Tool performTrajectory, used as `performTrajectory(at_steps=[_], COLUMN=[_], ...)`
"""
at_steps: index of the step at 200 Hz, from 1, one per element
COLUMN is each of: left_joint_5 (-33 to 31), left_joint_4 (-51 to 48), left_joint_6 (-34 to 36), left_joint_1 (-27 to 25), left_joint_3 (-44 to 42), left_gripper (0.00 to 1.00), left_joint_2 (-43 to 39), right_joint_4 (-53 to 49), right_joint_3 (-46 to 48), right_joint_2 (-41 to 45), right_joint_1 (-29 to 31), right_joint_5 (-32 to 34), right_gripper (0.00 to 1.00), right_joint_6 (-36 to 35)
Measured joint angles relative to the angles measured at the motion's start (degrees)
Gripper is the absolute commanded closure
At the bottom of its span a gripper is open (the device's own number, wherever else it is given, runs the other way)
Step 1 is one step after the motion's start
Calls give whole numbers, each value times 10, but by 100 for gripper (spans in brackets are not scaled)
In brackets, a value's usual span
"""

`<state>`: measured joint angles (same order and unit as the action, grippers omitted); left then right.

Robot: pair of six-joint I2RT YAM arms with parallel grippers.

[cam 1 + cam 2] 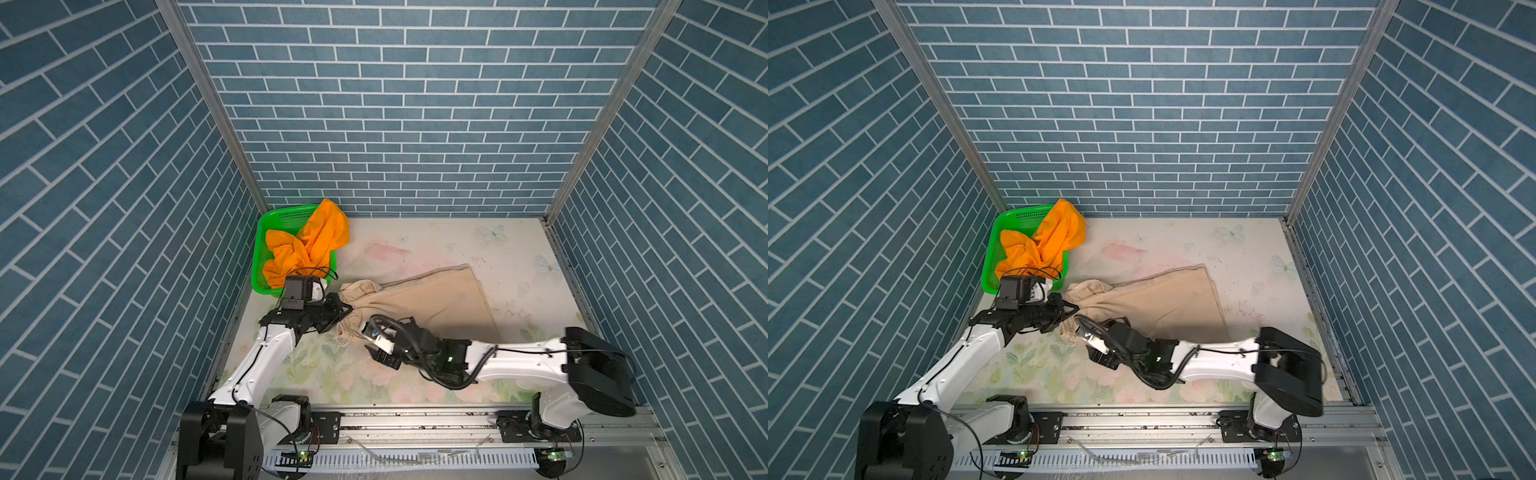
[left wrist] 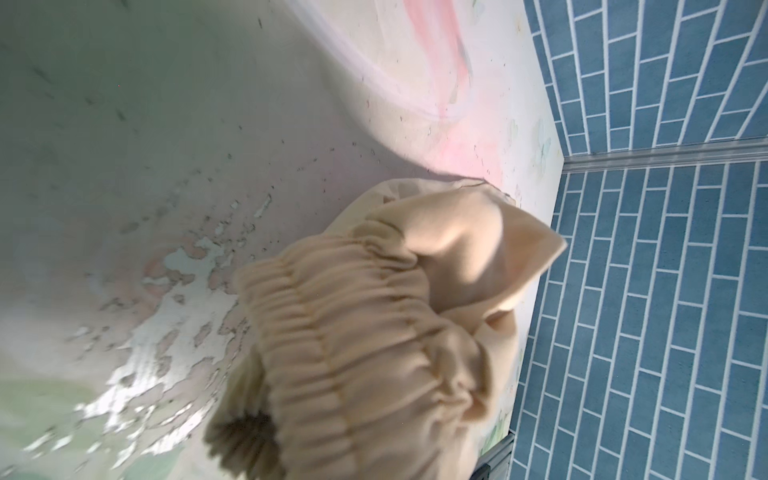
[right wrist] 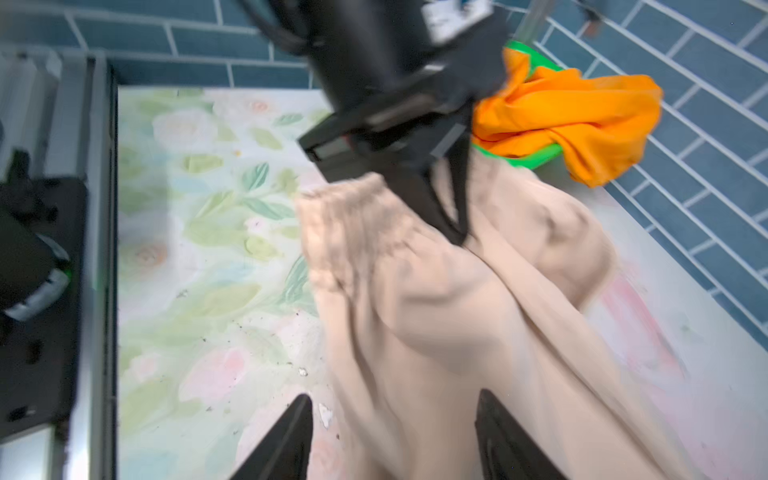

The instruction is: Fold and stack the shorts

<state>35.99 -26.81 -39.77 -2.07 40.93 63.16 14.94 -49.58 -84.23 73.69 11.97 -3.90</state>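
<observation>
My left gripper carries the waistband up and over next and releases it there, since the hem end lies flat across the cloth from it, away from the basket.
The beige shorts lie spread across the middle of the table, with the gathered waistband bunched at their left end. My left gripper is shut on that waistband, and the cloth hides its jaws in the left wrist view. My right gripper stands open just right of the waistband, low over the beige cloth, which runs between its fingers without being pinched. The orange shorts sit crumpled in the basket, hanging over its right rim.
The green perforated basket stands in the back left corner against the blue brick walls. A floral mat covers the table. An aluminium rail carrying both arm bases runs along the front edge.
</observation>
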Motion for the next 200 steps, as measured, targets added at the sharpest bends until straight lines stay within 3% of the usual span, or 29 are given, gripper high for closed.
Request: performTrajectory(at_steps=[16, 49, 82, 125, 146, 200], left_joint_5=[-9, -39, -62, -103, -123, -179], left_joint_4=[-109, -277, -339, -329, -317, -299], left_joint_6=[59, 144, 163, 109, 78, 4], left_joint_1=[32, 58, 50, -71, -124, -231], left_joint_3=[68, 200, 276, 344, 373, 433], left_gripper=[100, 100, 100, 100, 100, 100], left_joint_2=[2, 32, 87, 174, 214, 267], right_joint_4=[-57, -170, -292, -395, -400, -391], right_joint_3=[8, 62, 136, 150, 171, 239], right_joint_2=[79, 161, 170, 179, 187, 204], right_joint_1=[-40, -102, -155, -206, -213, -214], right_joint_5=[-15, -31, -53, -72, -83, -92], right_gripper=[41, 66, 72, 83, 91, 95], right_joint_6=[36, 118, 198, 280, 312, 376])
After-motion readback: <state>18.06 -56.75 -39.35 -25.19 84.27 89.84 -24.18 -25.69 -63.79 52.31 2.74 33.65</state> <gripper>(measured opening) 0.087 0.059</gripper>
